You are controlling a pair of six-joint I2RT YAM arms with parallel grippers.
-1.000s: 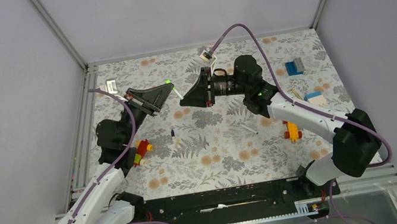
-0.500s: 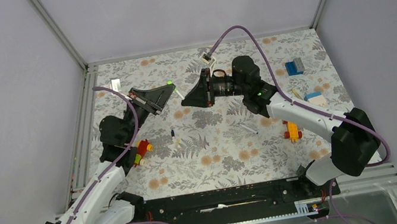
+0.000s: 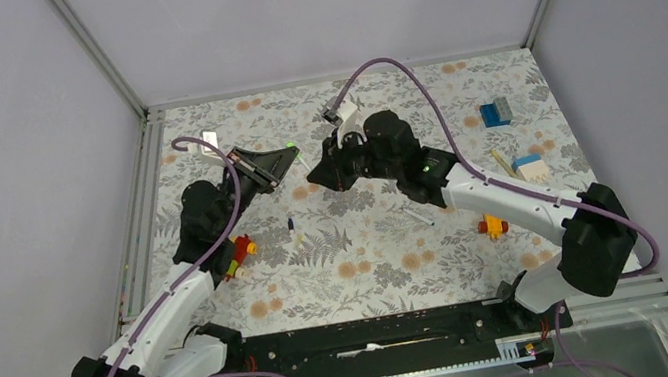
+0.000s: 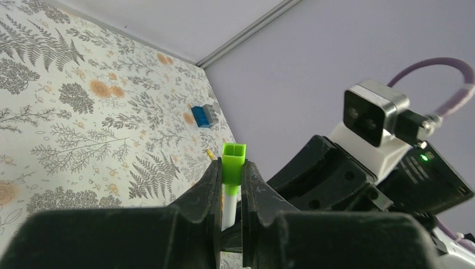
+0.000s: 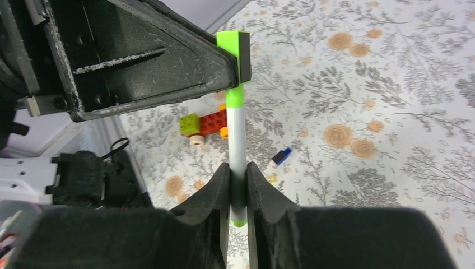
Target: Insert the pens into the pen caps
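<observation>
The neck of the pen is in the green cap (image 5: pixel 234 48), so my right gripper should next tilt down, lower to the clear mat (image 5: pixel 329 169) beside the dark blue cap and let go of the pen.
My left gripper (image 3: pixel 288 151) is shut on the bright green pen cap (image 4: pixel 233 161), held above the mat. My right gripper (image 3: pixel 315 173) is shut on a white pen (image 5: pixel 237 140) and faces the left gripper closely. In the right wrist view the pen's green neck runs up into the green cap (image 5: pixel 234 48) at the left gripper's tip (image 5: pixel 168 61). In the left wrist view the white barrel (image 4: pixel 228 204) hangs below the cap. The dark blue cap (image 3: pixel 290 224) lies on the mat and also shows in the right wrist view (image 5: pixel 279 158). A thin pen (image 3: pixel 418 214) and a tan pen (image 3: pixel 502 162) lie on the mat.
A red-yellow-green toy brick (image 3: pixel 239 254) lies near the left arm. An orange toy (image 3: pixel 490 223), a blue brick (image 3: pixel 496 111) and a blue-white brick (image 3: pixel 529 166) lie on the right. Grey walls stand on three sides.
The right gripper has moved left and turned; the left gripper has moved a little right. The two now stand closer, with the pen's end at the green cap.
</observation>
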